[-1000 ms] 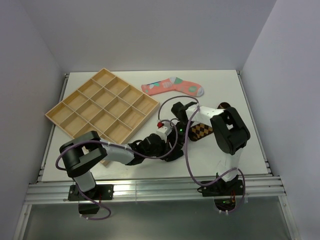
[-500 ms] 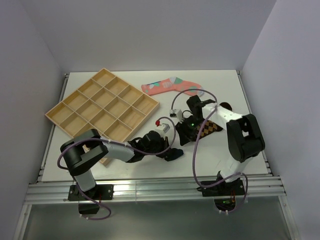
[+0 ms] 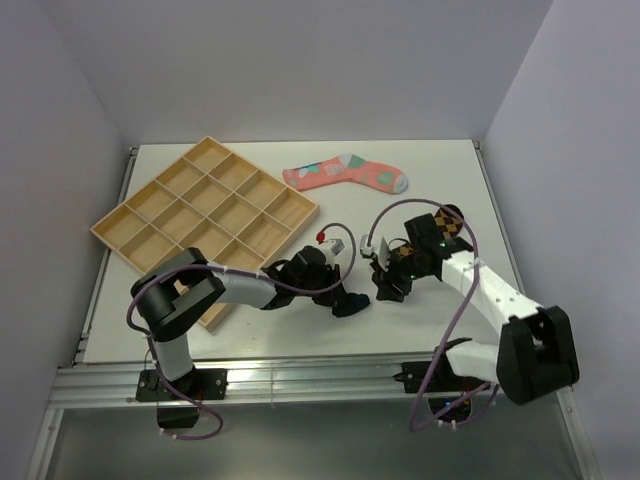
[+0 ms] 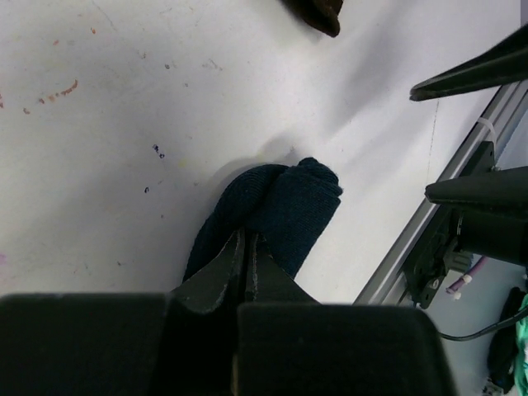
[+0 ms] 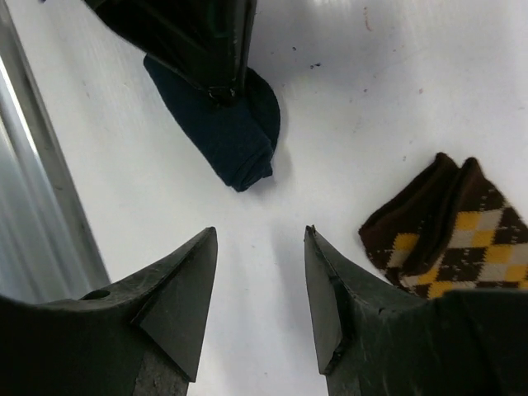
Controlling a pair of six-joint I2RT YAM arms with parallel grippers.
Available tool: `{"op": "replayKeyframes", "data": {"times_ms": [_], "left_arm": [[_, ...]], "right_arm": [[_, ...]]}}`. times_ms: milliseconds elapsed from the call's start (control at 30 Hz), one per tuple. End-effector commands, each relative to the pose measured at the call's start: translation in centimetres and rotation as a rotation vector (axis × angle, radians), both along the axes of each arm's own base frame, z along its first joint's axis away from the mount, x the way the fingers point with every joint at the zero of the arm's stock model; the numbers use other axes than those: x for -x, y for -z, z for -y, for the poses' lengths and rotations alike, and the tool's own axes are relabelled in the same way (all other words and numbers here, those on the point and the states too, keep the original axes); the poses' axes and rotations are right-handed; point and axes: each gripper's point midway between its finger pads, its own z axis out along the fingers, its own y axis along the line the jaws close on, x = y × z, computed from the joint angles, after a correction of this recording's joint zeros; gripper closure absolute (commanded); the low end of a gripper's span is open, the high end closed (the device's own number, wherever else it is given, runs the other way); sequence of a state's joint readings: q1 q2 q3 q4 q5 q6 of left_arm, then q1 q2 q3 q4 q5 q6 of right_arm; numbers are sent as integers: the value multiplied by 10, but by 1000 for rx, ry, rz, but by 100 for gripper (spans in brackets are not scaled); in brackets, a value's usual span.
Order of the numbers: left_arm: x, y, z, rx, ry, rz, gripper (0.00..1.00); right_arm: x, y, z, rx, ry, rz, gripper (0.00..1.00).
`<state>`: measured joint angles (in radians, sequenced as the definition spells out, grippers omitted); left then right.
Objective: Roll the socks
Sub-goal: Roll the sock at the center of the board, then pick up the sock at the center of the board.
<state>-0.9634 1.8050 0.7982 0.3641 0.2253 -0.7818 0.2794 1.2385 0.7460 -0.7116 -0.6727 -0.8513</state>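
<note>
The navy sock's uncovered part gets my right gripper around it next, as the gripper moves to its left in the top view and down.
The short navy sock (image 4: 285, 202) lies bunched near the table's front edge, also seen from above (image 3: 352, 304) and in the right wrist view (image 5: 233, 132). My left gripper (image 4: 246, 246) is shut on its near end; from above it (image 3: 337, 292) lies low on the table. My right gripper (image 5: 260, 241) is open and empty, hovering just right of the navy sock (image 3: 385, 285). The brown-and-orange diamond sock (image 5: 450, 239) lies right of it, mostly hidden under the right arm from above (image 3: 446, 224). The pink sock (image 3: 345, 172) lies flat at the back.
A wooden compartment tray (image 3: 205, 215) sits at the back left, its near corner by the left arm. The metal rail (image 3: 300, 380) runs along the table's front edge, close to the navy sock. Walls close in the left, back and right.
The right arm has unfolded and swung right, its gripper drawing up and away from the navy sock and the left gripper. The left gripper stays pinched on the navy sock, shifted slightly right.
</note>
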Motion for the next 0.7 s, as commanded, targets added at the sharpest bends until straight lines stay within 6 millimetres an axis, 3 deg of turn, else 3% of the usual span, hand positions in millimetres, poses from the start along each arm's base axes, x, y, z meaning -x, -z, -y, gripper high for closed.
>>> {"op": "replayKeyframes", "data": {"times_ms": [0, 100, 133, 367, 667], "left_arm": [[19, 53, -38, -204, 15, -131, 100], [16, 55, -40, -208, 14, -156, 100], [17, 56, -41, -205, 20, -171, 100], [11, 58, -46, -217, 27, -221, 100], [7, 58, -44, -221, 42, -243, 100]], "right_arm": [[-18, -11, -3, -13, -71, 235, 46], [-11, -4, -3, 33, -92, 312, 44], [-10, -4, -13, 35, -126, 357, 44], [6, 18, -34, 84, -235, 431, 44], [4, 12, -52, 73, -292, 516, 43]]}}
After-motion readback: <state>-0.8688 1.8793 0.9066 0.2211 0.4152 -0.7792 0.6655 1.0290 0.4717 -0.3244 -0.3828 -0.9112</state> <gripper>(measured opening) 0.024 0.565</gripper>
